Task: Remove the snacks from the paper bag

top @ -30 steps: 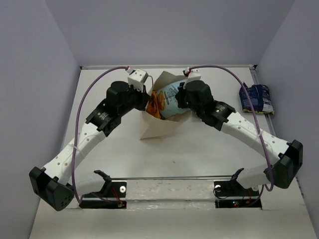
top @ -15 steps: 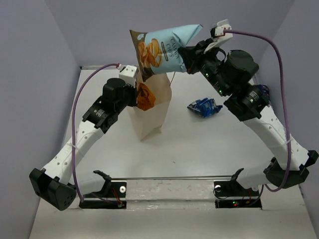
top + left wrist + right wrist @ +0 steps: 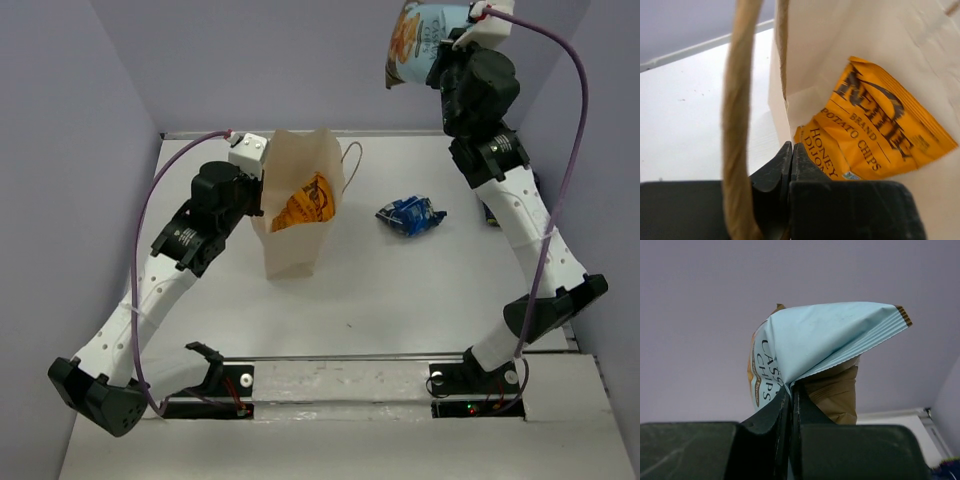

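Observation:
The tabletop has open space between the paper bag and the blue packet, so my right gripper should next move down and back to release the light-blue chip bag (image 3: pixel 412 40) there.
The tan paper bag (image 3: pixel 296 245) stands upright left of centre. My left gripper (image 3: pixel 262 196) is shut on its left rim; in the left wrist view the jaws (image 3: pixel 790 151) pinch the paper edge (image 3: pixel 800 60). The long orange chip bag (image 3: pixel 306 205) shows inside the bag, and also in the left wrist view (image 3: pixel 880 135). My right gripper (image 3: pixel 448 48) is raised high at the back right, shut on the light-blue chip bag (image 3: pixel 412 40); its jaws (image 3: pixel 792 390) clamp the bag's lower edge (image 3: pixel 810 345). The small shiny blue packet (image 3: pixel 411 215) lies on the table. The dark navy packet (image 3: pixel 490 216) is mostly hidden behind my right arm.
A loop handle (image 3: pixel 353 166) hangs from the bag's far side, and another handle (image 3: pixel 740 125) crosses close to the left wrist camera. Purple walls enclose the table on three sides. The arm bases sit at the near edge.
My right gripper has risen higher and further right with the light-blue chip bag. The paper bag stands more upright and has shifted slightly left with my left gripper.

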You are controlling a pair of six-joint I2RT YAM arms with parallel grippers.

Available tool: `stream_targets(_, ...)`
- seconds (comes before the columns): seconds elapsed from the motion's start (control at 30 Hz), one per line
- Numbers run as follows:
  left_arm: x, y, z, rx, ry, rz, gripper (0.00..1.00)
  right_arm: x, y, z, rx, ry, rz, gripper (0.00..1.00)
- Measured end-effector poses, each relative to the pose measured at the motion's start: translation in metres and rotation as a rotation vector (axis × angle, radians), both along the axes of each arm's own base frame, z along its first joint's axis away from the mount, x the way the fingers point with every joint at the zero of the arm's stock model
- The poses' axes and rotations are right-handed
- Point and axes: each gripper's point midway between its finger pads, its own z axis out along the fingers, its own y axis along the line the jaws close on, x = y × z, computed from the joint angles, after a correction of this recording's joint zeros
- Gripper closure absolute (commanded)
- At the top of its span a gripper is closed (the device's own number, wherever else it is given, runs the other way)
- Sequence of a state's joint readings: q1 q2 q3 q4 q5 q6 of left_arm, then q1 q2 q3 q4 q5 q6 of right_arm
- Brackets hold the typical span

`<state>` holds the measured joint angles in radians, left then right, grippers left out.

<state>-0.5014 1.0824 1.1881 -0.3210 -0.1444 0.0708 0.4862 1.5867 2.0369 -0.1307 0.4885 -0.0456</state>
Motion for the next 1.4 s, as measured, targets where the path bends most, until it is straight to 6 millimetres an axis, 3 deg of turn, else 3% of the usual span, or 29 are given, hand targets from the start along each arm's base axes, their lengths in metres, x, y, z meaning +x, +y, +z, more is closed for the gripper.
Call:
stream_targets(0.1, -0.003, 0.007, 0.01, 0.029, -0.039, -0.001, 1.0, 0.037, -0.007, -0.069, -0.017, 0.139, -0.028, 0.99)
stream_targets(0.17, -0.005, 0.01, 0.013, 0.05, -0.056, -0.002, 1.0, 0.055, 0.006, -0.117, -0.01, 0.234, 0.025, 0.99)
stream_targets(0.2, -0.005, 0.011, 0.014, 0.059, -0.062, -0.002, 1.0, 0.063, 0.02, -0.153, -0.006, 0.306, 0.078, 0.99)
stream_targets(0.3, -0.003, 0.017, 0.015, 0.102, -0.077, 0.013, 1.0, 0.067, 0.051, -0.223, 0.02, 0.454, 0.209, 0.99)
stream_targets(0.4, 0.001, 0.027, 0.018, 0.171, -0.101, 0.035, 1.0, 0.051, 0.074, -0.295, 0.089, 0.605, 0.315, 0.99)
stream_targets(0.47, 0.003, 0.029, 0.02, 0.203, -0.117, 0.036, 1.0, 0.041, 0.078, -0.322, 0.118, 0.665, 0.337, 0.98)
stream_targets(0.5, 0.003, 0.029, 0.021, 0.219, -0.128, 0.025, 1.0, 0.03, 0.079, -0.349, 0.15, 0.724, 0.348, 0.93)
stream_targets(0.53, 0.004, 0.028, 0.023, 0.227, -0.136, 0.019, 1.0, 0.024, 0.078, -0.363, 0.162, 0.751, 0.352, 0.84)
stream_targets(0.63, 0.001, 0.016, 0.024, 0.236, -0.157, -0.056, 1.0, 0.004, 0.072, -0.402, 0.205, 0.836, 0.351, 0.36)
stream_targets(0.73, -0.014, -0.01, 0.012, 0.22, -0.153, -0.186, 1.0, -0.011, 0.06, -0.421, 0.215, 0.883, 0.316, 0.22)
stream_targets(0.83, -0.03, -0.038, -0.007, 0.195, -0.115, -0.308, 1.0, -0.021, 0.044, -0.409, 0.169, 0.878, 0.264, 0.19)
stream_targets(0.93, -0.039, -0.055, -0.023, 0.168, -0.068, -0.376, 1.0, -0.021, 0.028, -0.366, 0.12, 0.816, 0.209, 0.19)
stream_targets(1.0, -0.041, -0.063, -0.032, 0.147, -0.035, -0.4, 1.0, -0.022, 0.016, -0.304, 0.104, 0.704, 0.178, 0.25)
stream_targets(1.07, -0.044, -0.07, -0.04, 0.123, -0.001, -0.42, 1.0, -0.028, 0.009, -0.254, 0.11, 0.605, 0.179, 0.31)
stream_targets(1.17, -0.046, -0.081, -0.045, 0.087, 0.025, -0.441, 1.0, -0.058, 0.011, -0.174, 0.105, 0.442, 0.245, 0.33)
stream_targets(1.2, -0.046, -0.085, -0.046, 0.074, 0.034, -0.444, 1.0, -0.074, 0.023, -0.15, 0.097, 0.391, 0.307, 0.34)
stream_targets(1.27, -0.045, -0.09, -0.047, 0.055, 0.049, -0.44, 1.0, -0.107, 0.059, -0.126, 0.064, 0.335, 0.465, 0.38)
stream_targets(1.37, -0.041, -0.095, -0.048, 0.033, 0.063, -0.431, 1.0, -0.153, 0.121, -0.127, 0.013, 0.331, 0.74, 0.42)
stream_targets(1.4, -0.04, -0.096, -0.048, 0.027, 0.067, -0.423, 1.0, -0.165, 0.144, -0.139, -0.004, 0.354, 0.835, 0.43)
